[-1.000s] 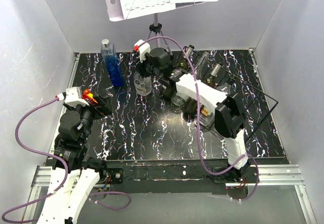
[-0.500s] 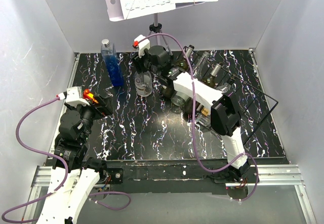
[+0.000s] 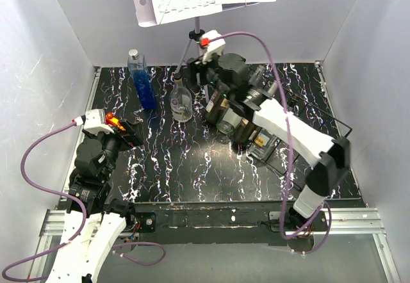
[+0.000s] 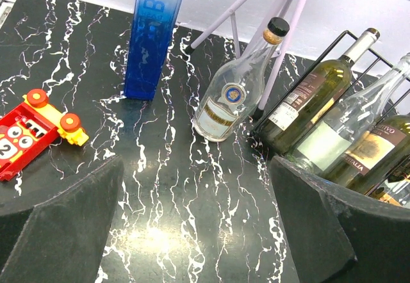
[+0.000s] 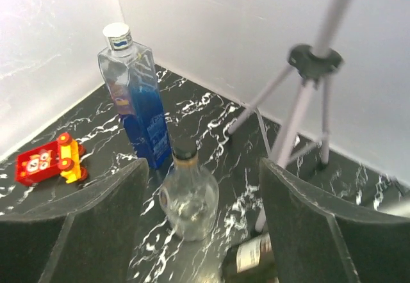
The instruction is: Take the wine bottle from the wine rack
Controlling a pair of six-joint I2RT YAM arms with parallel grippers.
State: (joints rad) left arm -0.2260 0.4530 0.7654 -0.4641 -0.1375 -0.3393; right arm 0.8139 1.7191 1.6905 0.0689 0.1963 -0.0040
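Note:
The robot will next move its right gripper to the right in the top view, to the racked bottle nearest the robot's base, because the clear bottle already stands on the table.
The wine bottle [image 3: 181, 104], clear and round with a dark cork, stands upright on the black marbled table just left of the wine rack [image 3: 333, 129]; it also shows in the left wrist view as the wine bottle [image 4: 234, 94]. My right gripper [image 3: 194, 77] hovers open above and to the right of it. In the right wrist view the wine bottle [image 5: 189, 196] sits below the right gripper [image 5: 204, 180], apart from both pads. The black wire wine rack [image 4: 346, 34] holds several bottles [image 4: 307, 104] lying tilted. My left gripper [image 3: 128, 134] stays open and empty at the near left.
A tall blue bottle [image 3: 142, 81] stands left of the clear one. A red and yellow toy car [image 4: 32, 132] lies at the left. A grey tripod music stand [image 3: 197, 36] rises behind the bottles, its leg [image 5: 288, 136] close to the right gripper.
My right gripper has opened, let go of the clear bottle and pulled up and to the right. The bottle stays standing on the table. The left arm has not moved.

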